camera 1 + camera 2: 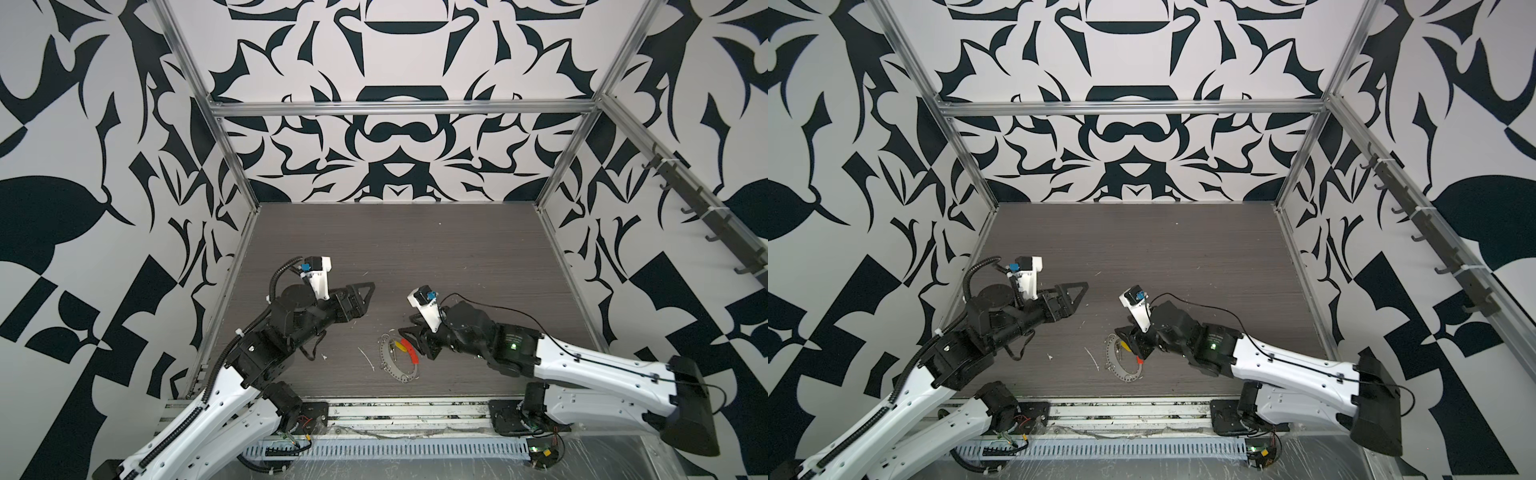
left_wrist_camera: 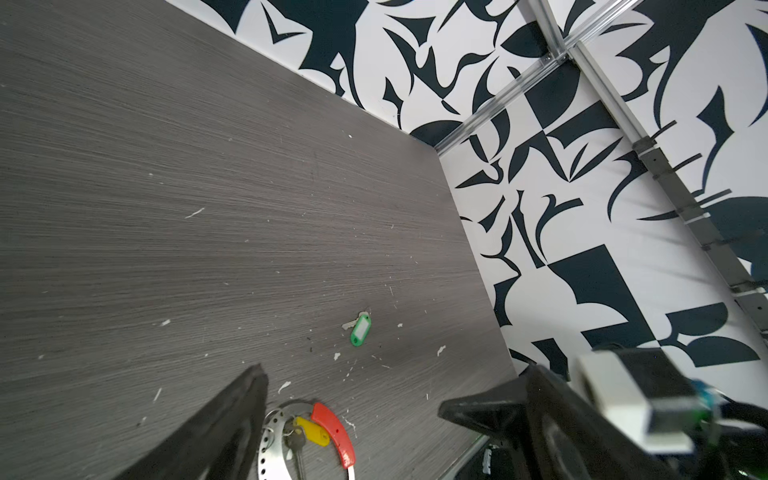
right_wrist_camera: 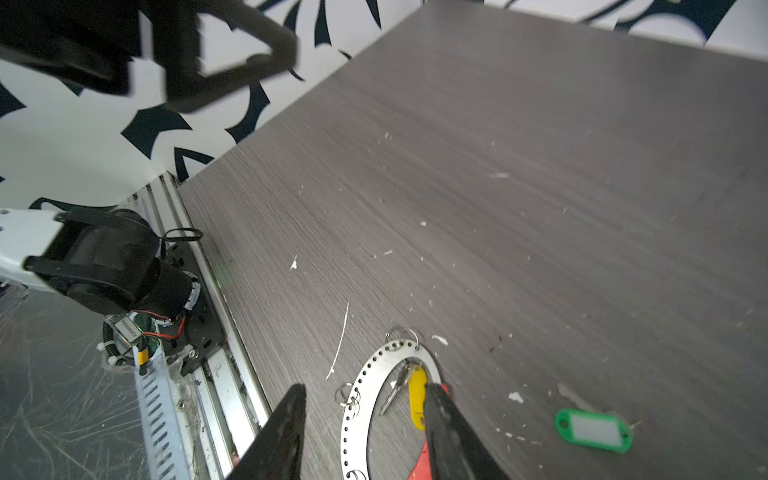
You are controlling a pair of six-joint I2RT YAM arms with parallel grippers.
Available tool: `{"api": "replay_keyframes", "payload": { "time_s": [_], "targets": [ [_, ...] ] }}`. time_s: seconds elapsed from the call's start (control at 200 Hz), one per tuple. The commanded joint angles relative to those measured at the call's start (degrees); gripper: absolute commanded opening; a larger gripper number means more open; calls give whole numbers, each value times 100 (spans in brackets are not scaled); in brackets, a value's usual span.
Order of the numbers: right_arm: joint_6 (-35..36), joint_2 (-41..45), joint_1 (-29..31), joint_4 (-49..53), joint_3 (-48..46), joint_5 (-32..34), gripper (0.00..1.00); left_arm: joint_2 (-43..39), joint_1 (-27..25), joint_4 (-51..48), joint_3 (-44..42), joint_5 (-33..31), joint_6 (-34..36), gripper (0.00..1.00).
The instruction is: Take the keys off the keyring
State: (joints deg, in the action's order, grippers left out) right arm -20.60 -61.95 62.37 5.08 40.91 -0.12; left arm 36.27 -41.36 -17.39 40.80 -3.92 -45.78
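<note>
The yellow-tagged key is still lying inside the loop, so my right gripper should next move down to the far end of the loop, where the yellow tag is.
The keyring (image 1: 384,353) (image 1: 1109,353) is a flat perforated metal hoop with a red sleeve (image 1: 410,349) (image 2: 334,432). It lies flat on the table near the front. A key with a yellow tag (image 3: 417,395) (image 2: 311,430) hangs from it, inside the loop. The key with a green tag (image 2: 360,329) (image 3: 592,430) lies loose on the table, apart from the ring. My right gripper (image 3: 365,390) (image 1: 409,326) hovers open just over the ring, one finger above the red sleeve, and holds nothing. My left gripper (image 2: 351,392) (image 1: 369,300) is wide open and empty, raised to the left of the ring.
White flecks and a thin white sliver (image 3: 340,340) (image 1: 365,357) litter the dark wood-grain table (image 1: 415,249). An aluminium rail (image 1: 395,411) runs along the front edge, between the two arm bases. Patterned walls enclose the other three sides.
</note>
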Motion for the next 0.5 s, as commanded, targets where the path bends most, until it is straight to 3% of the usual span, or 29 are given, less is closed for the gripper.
{"api": "replay_keyframes", "payload": {
  "time_s": [0.0,0.29,0.495],
  "targets": [
    [-592,-616,-208,-240,-153,-672,48,-298,23,-62,-134,-413,51,99],
    [-185,-2449,-573,-508,491,-1119,38,-712,17,-36,-460,-289,88,99],
    [-4,-3192,-764,-591,825,-1226,35,-908,21,-89,-614,-273,45,100]
  ]
}}
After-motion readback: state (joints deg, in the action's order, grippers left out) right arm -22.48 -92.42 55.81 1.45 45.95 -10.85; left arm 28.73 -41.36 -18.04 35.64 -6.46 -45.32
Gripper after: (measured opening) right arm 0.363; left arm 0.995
